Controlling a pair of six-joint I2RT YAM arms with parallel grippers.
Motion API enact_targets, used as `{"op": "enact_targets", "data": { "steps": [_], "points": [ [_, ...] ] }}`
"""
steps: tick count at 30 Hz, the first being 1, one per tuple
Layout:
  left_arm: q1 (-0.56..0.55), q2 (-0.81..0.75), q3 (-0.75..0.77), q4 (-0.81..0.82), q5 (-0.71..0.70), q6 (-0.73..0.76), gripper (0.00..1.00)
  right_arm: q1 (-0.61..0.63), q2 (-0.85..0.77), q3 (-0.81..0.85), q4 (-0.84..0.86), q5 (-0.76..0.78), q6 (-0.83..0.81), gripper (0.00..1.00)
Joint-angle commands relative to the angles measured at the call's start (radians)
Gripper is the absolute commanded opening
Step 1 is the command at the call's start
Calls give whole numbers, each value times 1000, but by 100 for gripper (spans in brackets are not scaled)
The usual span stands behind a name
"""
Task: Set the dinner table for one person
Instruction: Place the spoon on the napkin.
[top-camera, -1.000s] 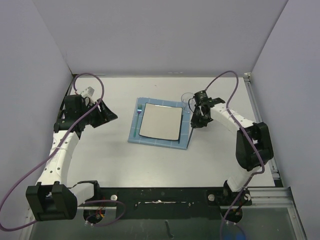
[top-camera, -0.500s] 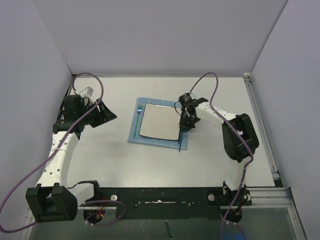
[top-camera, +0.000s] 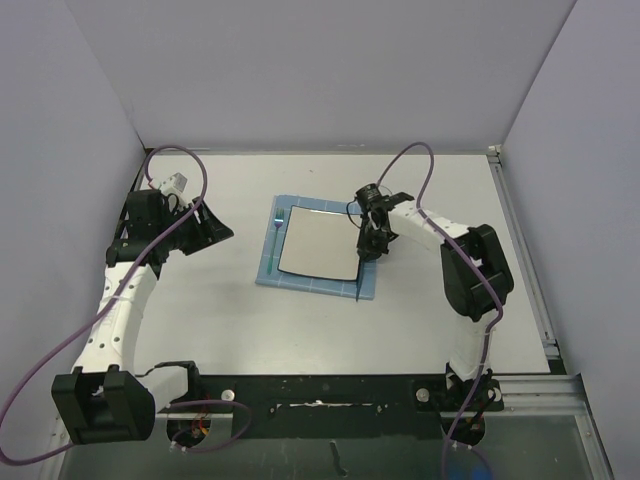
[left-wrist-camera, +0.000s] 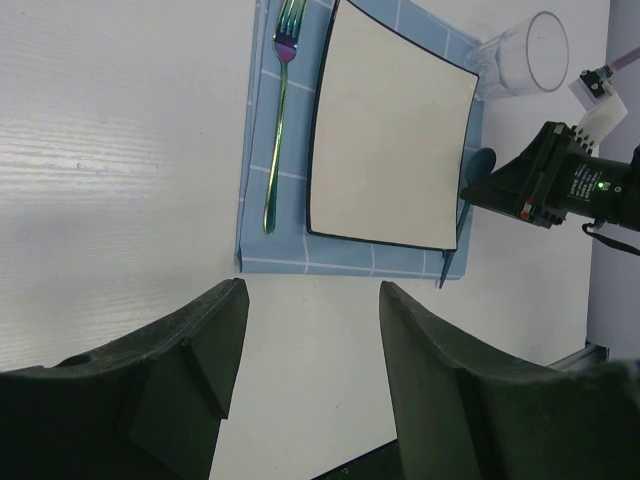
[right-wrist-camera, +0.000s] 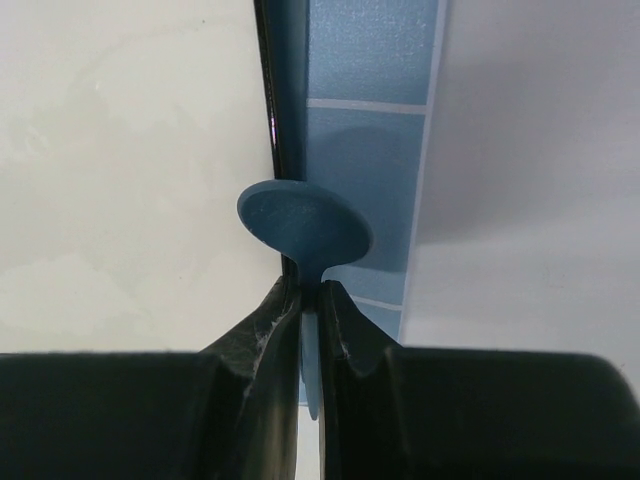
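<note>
The right gripper shifts away from the plate next, then goes down onto the mat, since the spoon's bowl overlaps the plate's dark rim.
The white dinner table (top-camera: 300, 325) carries a blue grid placemat (top-camera: 268, 270) with a square white dark-rimmed plate (top-camera: 320, 245) on it. A shiny fork (left-wrist-camera: 278, 120) lies on the mat left of the plate. My right gripper (right-wrist-camera: 310, 290) is shut on a blue spoon (right-wrist-camera: 303, 225), holding it by the neck over the mat strip along the plate's right edge. The spoon's handle (top-camera: 358, 290) points toward the mat's near right corner. My left gripper (left-wrist-camera: 312, 290) hovers open and empty over bare table, well left of the mat.
A clear glass (left-wrist-camera: 525, 55) stands at the mat's far right corner, just behind the right gripper (top-camera: 372, 245). White walls close in the table at the back and both sides. Purple cables loop above both arms.
The right arm has swung left with the spoon, from beyond the mat's right edge to the strip beside the plate. The left arm has not moved.
</note>
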Motion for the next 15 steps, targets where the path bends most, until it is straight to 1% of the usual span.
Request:
{"op": "enact_targets", "data": {
  "steps": [1,15],
  "points": [
    [8,8,8,50,5,4,53,-25,1,39,-5,44,7,0],
    [8,17,3,67,11,-9,53,-60,31,34,-3,37,-5,0]
  ]
}}
